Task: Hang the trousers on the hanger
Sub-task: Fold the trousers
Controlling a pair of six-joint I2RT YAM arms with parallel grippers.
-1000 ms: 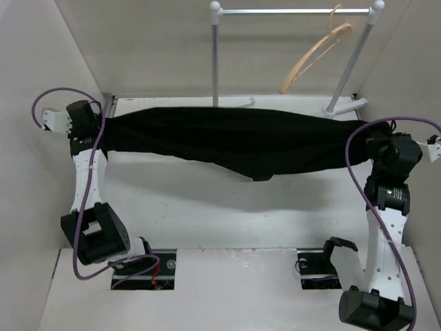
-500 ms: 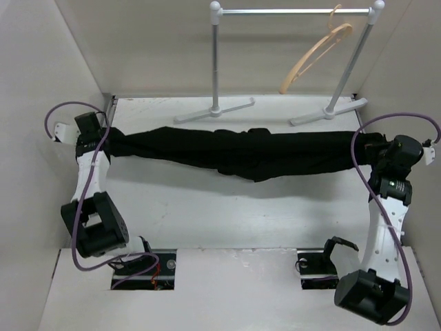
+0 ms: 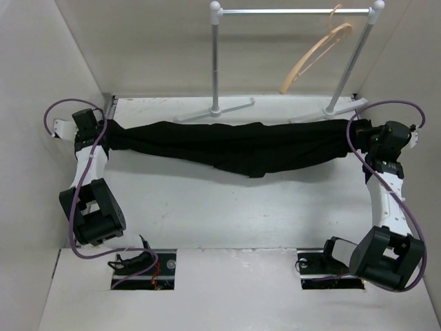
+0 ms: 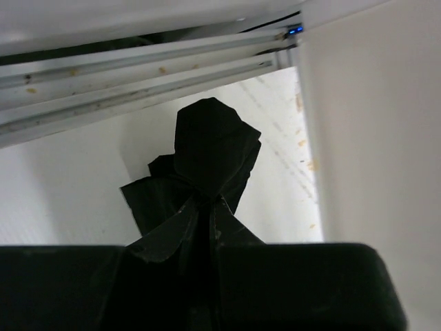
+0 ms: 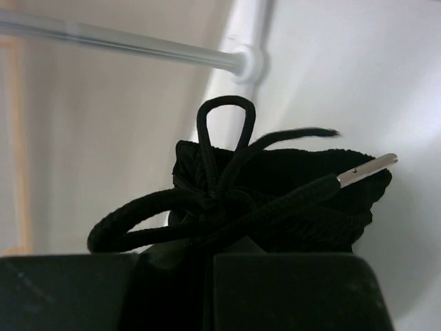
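Observation:
My left gripper lowers back toward my base next, lays the stretched trousers on the bare tabletop below and back of it, and releases them there.
The black trousers (image 3: 234, 145) hang stretched in a long band across the table between my two grippers. My left gripper (image 3: 103, 131) is shut on the left end of the trousers; a bunch of black fabric (image 4: 210, 152) sticks out past its fingers. My right gripper (image 3: 362, 132) is shut on the right end, where the waistband (image 5: 289, 200) and the knotted drawstring (image 5: 220, 186) show. The tan wooden hanger (image 3: 313, 56) hangs by its hook from the right part of the white rail, behind and above the trousers.
The white garment rail (image 3: 293, 11) stands at the back on two posts with T-shaped feet (image 3: 213, 109). White walls (image 3: 41, 83) close in on the left, right and back. One of the rail's posts also shows in the right wrist view (image 5: 124, 43), with its foot.
Both grippers moved down and the trousers with them. The band is slacker and sags more than a second ago.

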